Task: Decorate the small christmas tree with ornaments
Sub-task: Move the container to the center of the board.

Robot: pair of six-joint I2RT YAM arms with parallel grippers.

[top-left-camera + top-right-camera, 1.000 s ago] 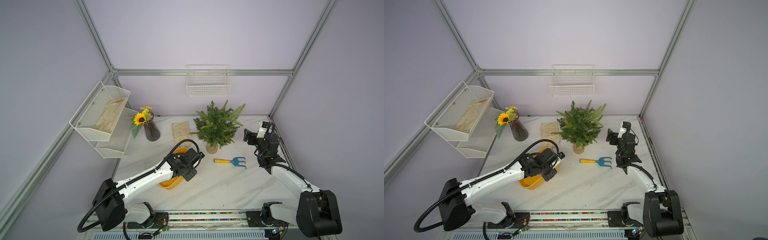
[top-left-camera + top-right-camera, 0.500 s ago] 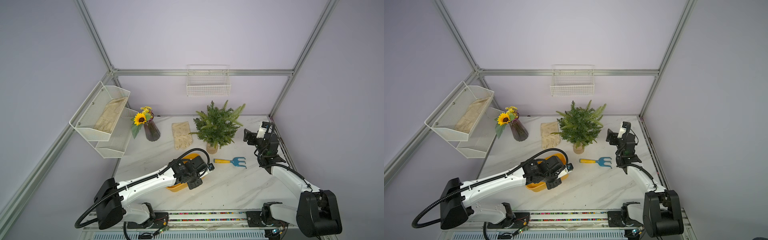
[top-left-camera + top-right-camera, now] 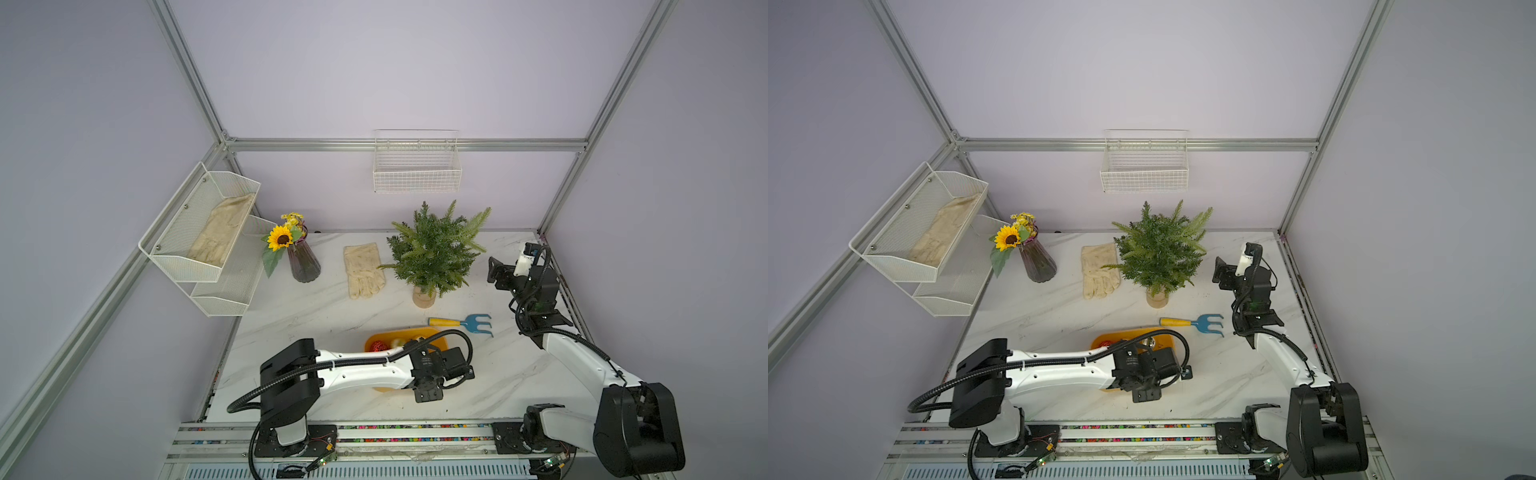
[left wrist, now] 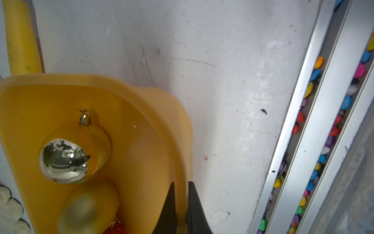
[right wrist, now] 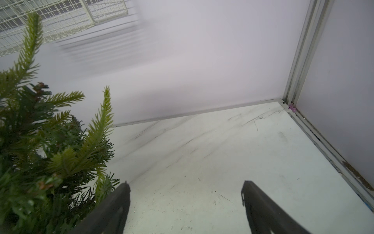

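The left gripper draws the bowl point(image 3: 432, 332) back toward the other arm's base next, clear of the rake. It releases the bowl's rim there, as bare tabletop lies beside it.
The small christmas tree point(image 3: 434, 253) point(image 3: 1158, 253) stands on its wooden stump at the back of the table, bare of ornaments. An orange bowl point(image 3: 432, 332) near the front holds the ornaments: shiny gold point(image 4: 70, 156), matte gold point(image 4: 87, 208) and the edge of a red one point(image 4: 116, 229). The red one point(image 3: 377, 345) also shows from above. My left gripper point(image 4: 180, 183) is shut on the bowl's rim point(image 4: 60, 78), one finger inside and one outside. My right gripper point(image 3: 496, 272) point(image 5: 185, 184) hangs open and empty just right of the tree's branches point(image 5: 40, 141).
A blue hand rake with a yellow handle point(image 3: 461, 322) lies between bowl and tree. A cream glove point(image 3: 363, 270) and a sunflower vase point(image 3: 303, 262) sit left of the tree. A wire basket point(image 3: 417, 166) hangs on the back wall, a mesh rack point(image 3: 199, 237) at left. The front rail point(image 4: 315, 121) runs close by.
My left arm has swung to the right and dragged the orange bowl with it, toward the table's front middle. The right arm has stayed where it was.
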